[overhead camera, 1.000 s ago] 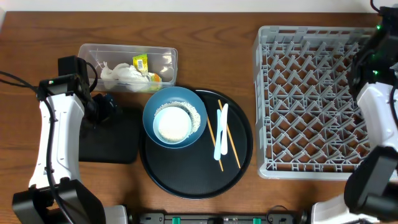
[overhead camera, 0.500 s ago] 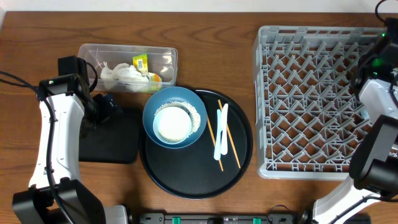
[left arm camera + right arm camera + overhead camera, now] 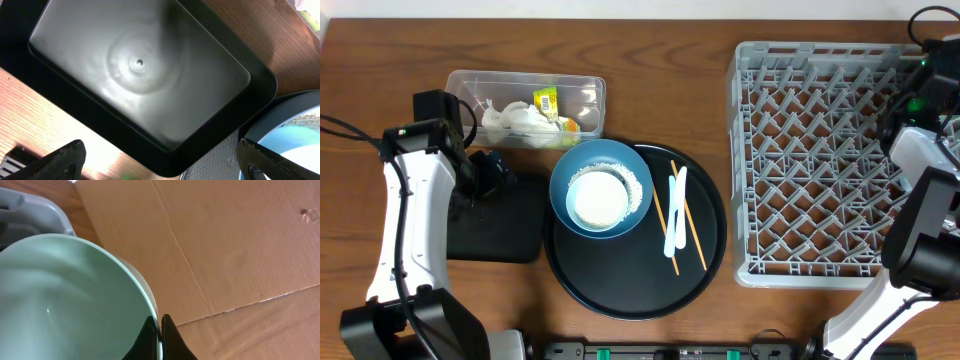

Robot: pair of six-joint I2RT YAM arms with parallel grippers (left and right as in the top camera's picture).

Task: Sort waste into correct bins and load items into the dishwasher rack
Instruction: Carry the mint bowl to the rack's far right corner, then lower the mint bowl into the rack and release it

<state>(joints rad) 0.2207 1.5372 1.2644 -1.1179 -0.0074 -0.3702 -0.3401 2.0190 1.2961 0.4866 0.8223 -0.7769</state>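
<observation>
Next, my right gripper will travel left in the overhead view into the rack's far corner (image 3: 56,214) to release the teal bowl (image 3: 65,295) there, since it hangs past the rack's edge.
My right gripper (image 3: 160,322) is shut on the rim of the teal bowl (image 3: 65,295), held past the far right corner of the dishwasher rack (image 3: 820,160); the overhead view shows only the right arm (image 3: 923,150), not the bowl. My left gripper (image 3: 160,150) is open and empty above the shallow black rectangular tray (image 3: 140,75), which also shows in the overhead view (image 3: 505,232). The blue bowl (image 3: 620,165) holds rice and a white cup (image 3: 598,202). A white spoon (image 3: 675,212) and chopsticks (image 3: 690,220) lie beside it. The clear tub (image 3: 592,98) holds napkins (image 3: 515,122) and a wrapper (image 3: 547,100).
The blue bowl, spoon and chopsticks rest on a large round black tray (image 3: 630,285) between the rectangular tray and the rack. Its rim (image 3: 220,160) touches the rectangular tray's corner in the left wrist view. Brown cardboard (image 3: 235,255) lies beyond the table at the right.
My right arm has shifted along the rack's right edge toward its far corner. The left arm and the things on the table have not moved.
</observation>
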